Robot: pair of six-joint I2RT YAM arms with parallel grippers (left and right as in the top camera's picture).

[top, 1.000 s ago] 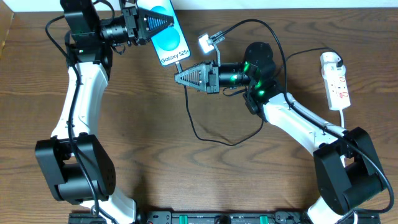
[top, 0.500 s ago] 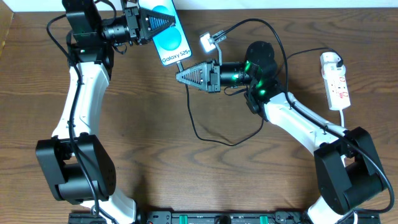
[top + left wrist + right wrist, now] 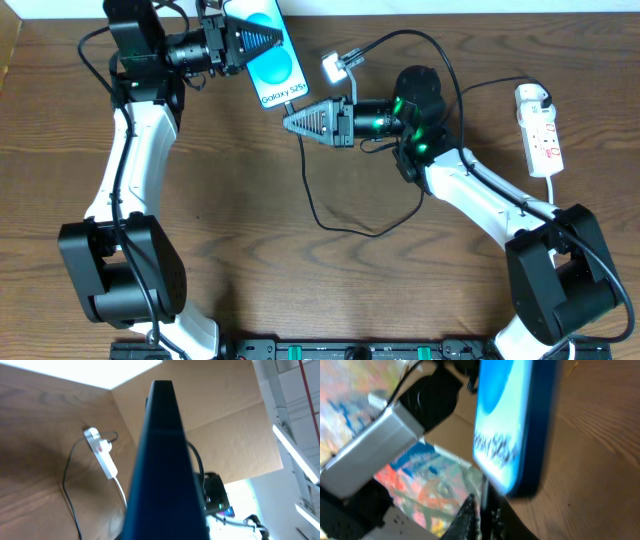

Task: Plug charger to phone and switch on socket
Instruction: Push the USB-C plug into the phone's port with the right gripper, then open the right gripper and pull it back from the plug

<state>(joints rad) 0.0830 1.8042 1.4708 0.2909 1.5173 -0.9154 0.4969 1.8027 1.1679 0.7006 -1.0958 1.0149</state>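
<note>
The phone [image 3: 277, 66] goes down and back with my left gripper next for its release, since the bare wood there between the arms has room for it.
My left gripper [image 3: 268, 42] is shut on the phone [image 3: 277, 66] and holds it at the table's back. Its blue screen reads "Galaxy S25". In the left wrist view the phone [image 3: 165, 470] shows edge-on, dark blue, hiding the fingers. My right gripper [image 3: 288, 121] is shut on the charger's plug tip [image 3: 484, 494], right at the phone's lower end [image 3: 506, 425]. Whether the tip is seated cannot be told. The black charger cable [image 3: 345, 226] loops over the table to the white adapter [image 3: 330, 70]. The socket [image 3: 540, 135] lies far right, also seen in the left wrist view [image 3: 102, 455].
The socket's white cord [image 3: 553, 190] runs down by the right arm's base. The cable loop lies in the table's middle, below the right arm [image 3: 470, 190]. A cardboard wall [image 3: 220, 425] stands at the table's right side.
The left gripper and the phone have shifted slightly right, toward the plug. The right gripper has edged a little right with the plug tip. Both grips are unchanged.
</note>
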